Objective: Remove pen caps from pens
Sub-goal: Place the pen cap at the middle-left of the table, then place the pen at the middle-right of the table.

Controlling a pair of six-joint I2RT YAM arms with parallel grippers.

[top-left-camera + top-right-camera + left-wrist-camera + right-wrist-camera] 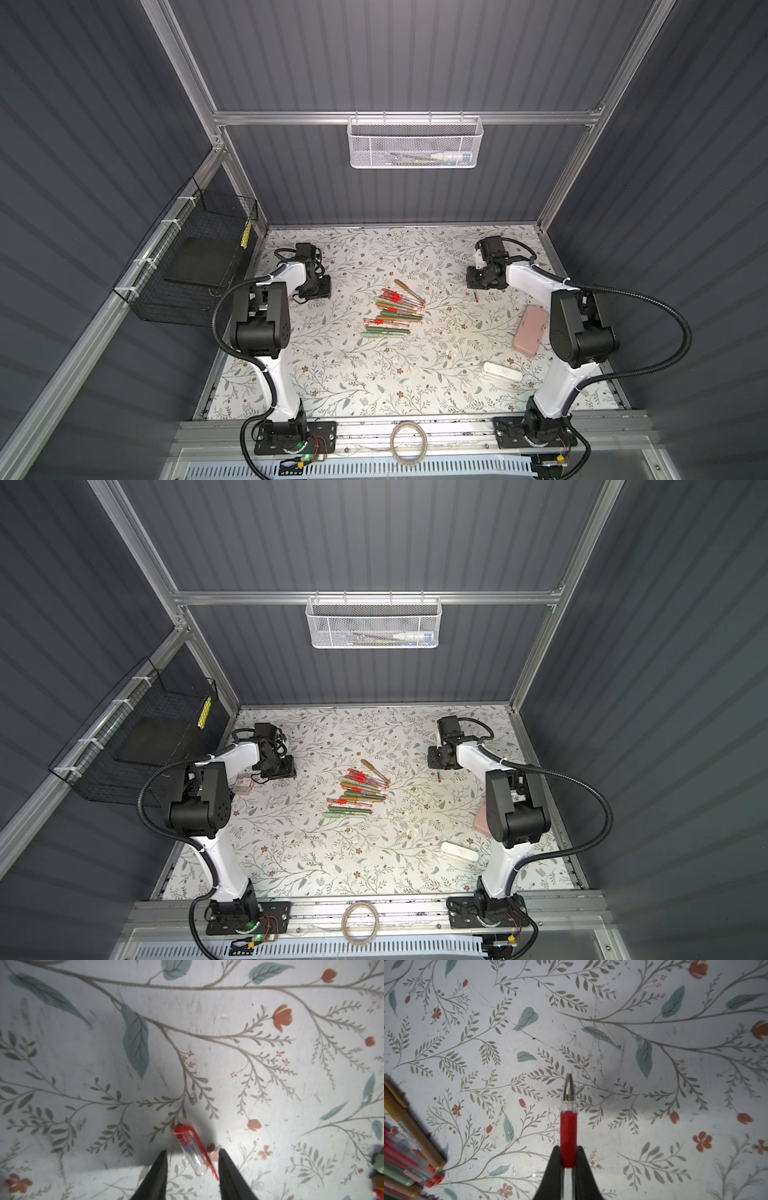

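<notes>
I will next move my right gripper down and slightly outward to the bare tabletop under the clear pen and let go of the pen there, as its metal tip is already uncapped.
The pens point(390, 309) lie in a loose pile mid-table in both top views point(355, 789), and their ends show in the right wrist view point(409, 1136). My right gripper point(568, 1148) is shut on a clear pen point(568, 1126) with a red grip, whose bare metal tip points ahead of the jaws. Right of the pile, this pen shows as a small red stub point(477, 296) below the gripper. My left gripper point(193, 1150), far left of the pile point(318, 286), is open. A clear pen cap point(187, 1140) with a red clip lies loose on the table between its fingertips.
A pink case point(530, 330) and a white oblong case point(502, 371) lie by the right arm. A small pale box point(244, 785) sits near the left arm. A tape roll point(409, 442) rests on the front rail. A black wire basket point(187, 266) hangs on the left wall.
</notes>
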